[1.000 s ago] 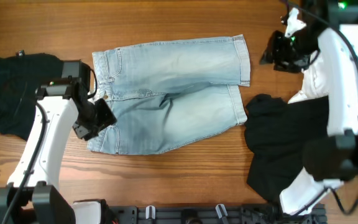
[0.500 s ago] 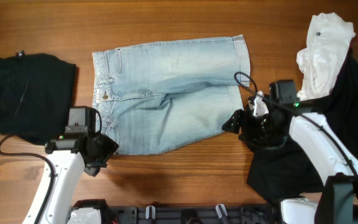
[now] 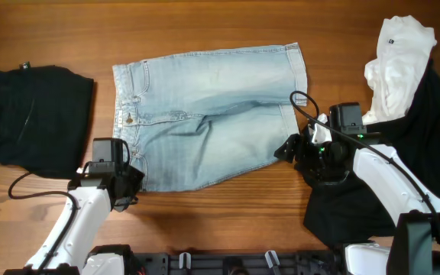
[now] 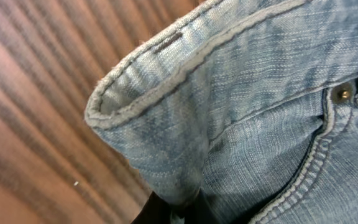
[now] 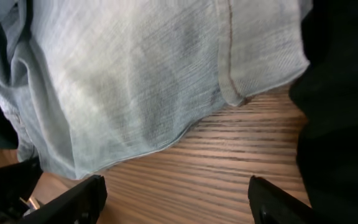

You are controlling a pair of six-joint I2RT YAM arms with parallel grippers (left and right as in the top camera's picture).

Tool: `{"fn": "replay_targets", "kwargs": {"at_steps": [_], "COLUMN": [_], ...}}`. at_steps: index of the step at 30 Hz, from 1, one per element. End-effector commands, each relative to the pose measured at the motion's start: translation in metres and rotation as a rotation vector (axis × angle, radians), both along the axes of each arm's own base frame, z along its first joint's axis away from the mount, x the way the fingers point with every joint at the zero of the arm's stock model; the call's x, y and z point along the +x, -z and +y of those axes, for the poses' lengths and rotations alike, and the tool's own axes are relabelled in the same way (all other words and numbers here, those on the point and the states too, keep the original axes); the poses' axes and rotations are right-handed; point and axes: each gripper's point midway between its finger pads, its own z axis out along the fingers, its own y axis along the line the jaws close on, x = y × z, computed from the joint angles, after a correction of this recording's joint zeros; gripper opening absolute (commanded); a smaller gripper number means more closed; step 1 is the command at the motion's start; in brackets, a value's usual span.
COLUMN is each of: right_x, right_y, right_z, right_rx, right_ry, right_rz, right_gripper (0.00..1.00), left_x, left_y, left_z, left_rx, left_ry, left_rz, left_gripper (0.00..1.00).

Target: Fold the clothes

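The fingers of my right gripper span bare wood, so it needs to move down next onto the near corner of the shorts' leg hem, which lies below, just past its fingers.
Light blue denim shorts lie spread flat in the middle of the wooden table, waistband to the left. My left gripper sits at the near-left waistband corner. In the left wrist view it is shut on that corner of the denim, which is pinched between its dark fingers. My right gripper hovers at the near-right leg hem. Its jaws stand open over bare wood, just short of the hem, holding nothing.
A folded black garment lies at the left edge. A white garment rests on a heap of black cloth at the right, close beside my right arm. Bare wood runs along the front.
My left gripper has slid toward the front edge and shut on the waistband corner. My right arm came down from the far right to the leg hem, then held still, open.
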Motion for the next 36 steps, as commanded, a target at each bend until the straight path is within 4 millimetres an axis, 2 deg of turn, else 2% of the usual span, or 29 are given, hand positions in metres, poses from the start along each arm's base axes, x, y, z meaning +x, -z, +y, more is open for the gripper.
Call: {"fn": "replay_targets", "kwargs": {"at_steps": [1, 3, 4, 6, 9, 10, 11, 12, 13, 14, 15, 18, 20, 21, 22, 24, 27, 30, 33, 36], "right_x": [-0.008, -0.01, -0.007, 0.006, 0.021, 0.029, 0.033, 0.036, 0.036, 0.036, 0.04, 0.062, 0.072, 0.073, 0.071, 0.062, 0.06, 0.072, 0.091, 0.108], "right_y": [0.015, 0.025, 0.03, 0.042, 0.055, 0.058, 0.06, 0.06, 0.057, 0.052, 0.04, -0.033, -0.094, -0.124, -0.145, -0.173, -0.199, -0.206, -0.194, -0.171], "right_z": [-0.001, 0.006, 0.005, -0.006, -0.021, -0.021, -0.02, -0.02, -0.019, -0.017, -0.019, -0.047, -0.067, -0.075, -0.078, -0.084, -0.091, -0.095, -0.095, -0.095], "right_rx": [-0.018, -0.026, -0.059, -0.156, -0.23, -0.229, -0.224, -0.221, -0.215, -0.211, -0.216, -0.255, -0.276, -0.288, -0.297, -0.34, -0.391, -0.413, -0.415, -0.41], "right_ry": [0.042, 0.041, 0.057, 0.121, 0.233, 0.255, 0.26, 0.261, 0.255, 0.223, 0.196, 0.22, 0.239, 0.238, 0.233, 0.222, 0.208, 0.211, 0.204, 0.19], "right_rz": [0.059, 0.072, 0.07, 0.048, 0.043, 0.026, 0.013, 0.005, 0.001, -0.013, -0.036, -0.166, -0.278, -0.333, -0.368, -0.405, -0.452, -0.501, -0.496, -0.447], "right_gripper": [0.78, 0.78, 0.78, 0.76, 0.67, 0.6, 0.48, 0.15, 0.04, 0.04, 0.04, 0.04, 0.04, 0.04, 0.04, 0.04, 0.04, 0.04, 0.04, 0.04], "left_x": [-0.03, -0.032, -0.026, -0.018, -0.013, -0.013, -0.013, -0.013, -0.013, -0.009, -0.005, 0.01, 0.022, 0.026, 0.026, 0.021, 0.007, 0.017, 0.057, 0.088], "left_y": [0.011, 0.002, -0.004, -0.014, -0.019, -0.019, -0.019, -0.019, -0.019, -0.023, -0.028, -0.074, -0.112, -0.131, -0.148, -0.174, -0.197, -0.203, -0.207, -0.195], "left_z": [-0.008, -0.007, -0.007, -0.007, -0.007, -0.007, -0.007, -0.007, -0.007, -0.006, -0.006, 0.005, 0.005, 0.005, 0.005, 0.003, 0.001, 0.001, 0.003, 0.004], "left_rx": [-0.042, -0.038, -0.036, -0.031, -0.026, -0.026, -0.026, -0.026, -0.025, -0.015, -0.006, 0.071, 0.088, 0.088, 0.089, 0.079, 0.07, 0.08, 0.106, 0.108], "left_ry": [0.009, 0.012, 0.024, 0.047, 0.065, 0.065, 0.065, 0.065, 0.072, 0.121, 0.156, 0.229, 0.28, 0.283, 0.283, 0.285, 0.287, 0.284, 0.277, 0.276], "left_rz": [0.117, 0.124, 0.101, 0.065, 0.039, 0.04, 0.039, 0.039, 0.038, 0.025, 0.017, 0.014, -0.02, -0.035, -0.042, -0.039, -0.038, -0.098, -0.208, -0.225], "left_gripper": [0.04, 0.04, 0.04, 0.04, 0.04, 0.04, 0.04, 0.04, 0.04, 0.04, 0.04, 0.04, 0.04, 0.04, 0.04, 0.04, 0.04, 0.04, 0.05, 0.04]}}
